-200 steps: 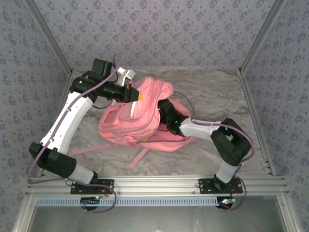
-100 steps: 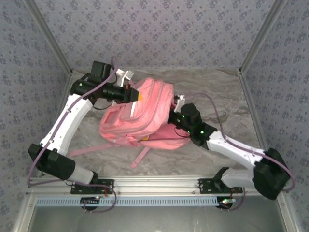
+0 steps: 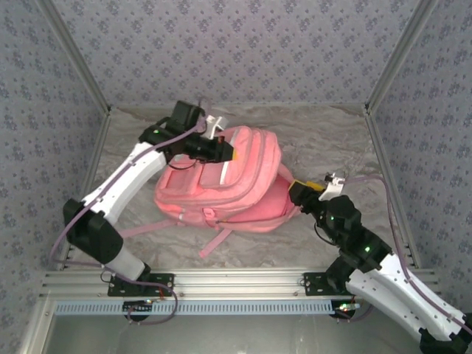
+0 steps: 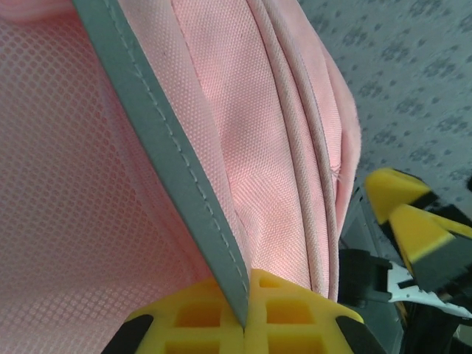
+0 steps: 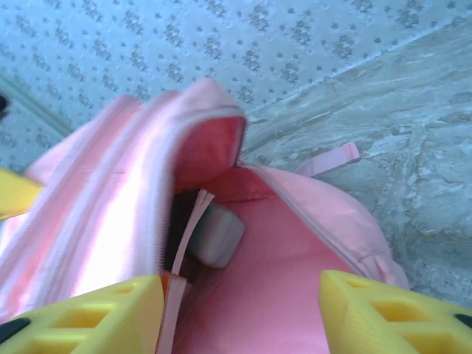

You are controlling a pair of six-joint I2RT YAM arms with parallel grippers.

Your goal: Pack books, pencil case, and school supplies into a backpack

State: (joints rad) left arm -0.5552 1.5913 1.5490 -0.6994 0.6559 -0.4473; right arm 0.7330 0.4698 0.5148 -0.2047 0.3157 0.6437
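The backpack's upper flap is still lifted. My left gripper will next move down toward the backpack's opening (image 3: 277, 199) and then let go of the flap's pale trim.
The pink backpack (image 3: 251, 166) lies on its side mid-table, its opening facing right. My left gripper (image 3: 230, 153) is shut on the pale trim strip (image 4: 177, 169) of the upper flap and holds it lifted; in the left wrist view the left gripper (image 4: 245, 306) pinches that strip. My right gripper (image 3: 301, 189) hangs open just outside the opening, and the right gripper (image 5: 240, 317) has pink lining and a grey pencil case behind its gap. The grey pencil case (image 5: 214, 234) lies inside against a dark shape I cannot identify. Books and school supplies are hidden.
A pink strap (image 3: 214, 242) trails from the backpack toward the near rail. Another strap (image 5: 328, 158) lies on the marbled cloth at the bag's front left. Metal frame posts (image 3: 383, 140) and patterned walls bound the table on three sides.
My right gripper has pulled back out of the backpack's opening toward the near right. The left gripper has swung right with the flap, dragging the backpack a little to the right.
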